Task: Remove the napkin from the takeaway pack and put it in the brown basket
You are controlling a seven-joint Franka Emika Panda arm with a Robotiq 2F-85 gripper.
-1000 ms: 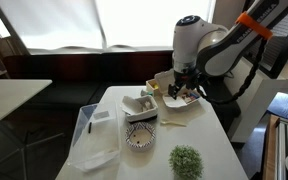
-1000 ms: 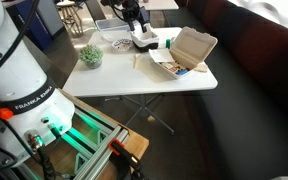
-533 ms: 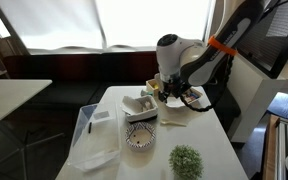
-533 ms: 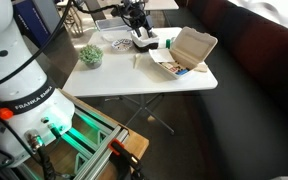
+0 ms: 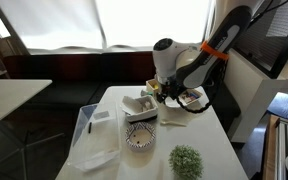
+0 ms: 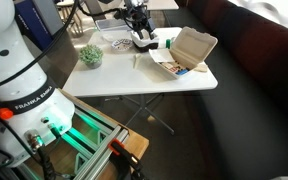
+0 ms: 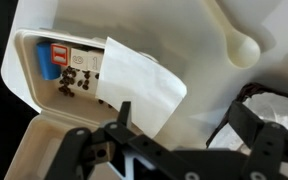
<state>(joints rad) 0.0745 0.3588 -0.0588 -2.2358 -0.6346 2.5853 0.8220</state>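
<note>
The gripper will go down next, then move toward the pack until its fingers are on both sides of the napkin's free corner [image 7: 176, 94], which sticks out past the pack's rim.
The takeaway pack [image 7: 39, 95] is open, with its lid up in both exterior views [image 5: 189, 97] [image 6: 187, 48]; it holds small blocks, a blue cylinder and dark crumbs. The white napkin [image 7: 139, 85] lies flat, partly over the pack's edge and partly on the table. My gripper [image 7: 184, 115] is open and empty well above the table, its left finger next to the napkin's edge. It also shows in both exterior views [image 5: 161, 93] [image 6: 141, 27]. The brown basket [image 7: 276, 98] sits just beside my right finger, with something white in it; it also shows in an exterior view [image 5: 139, 104].
A pale plastic spoon [image 7: 234, 45] lies on the table beyond the napkin. A black-and-white patterned bowl [image 5: 139, 137], a clear plastic tub [image 5: 94, 135] and a green plant ball [image 5: 186, 160] stand on the white table [image 6: 124, 75]. Table edges are close all round.
My arm has shifted a little sideways, beside the basket, and come lower. The gripper stays open.
</note>
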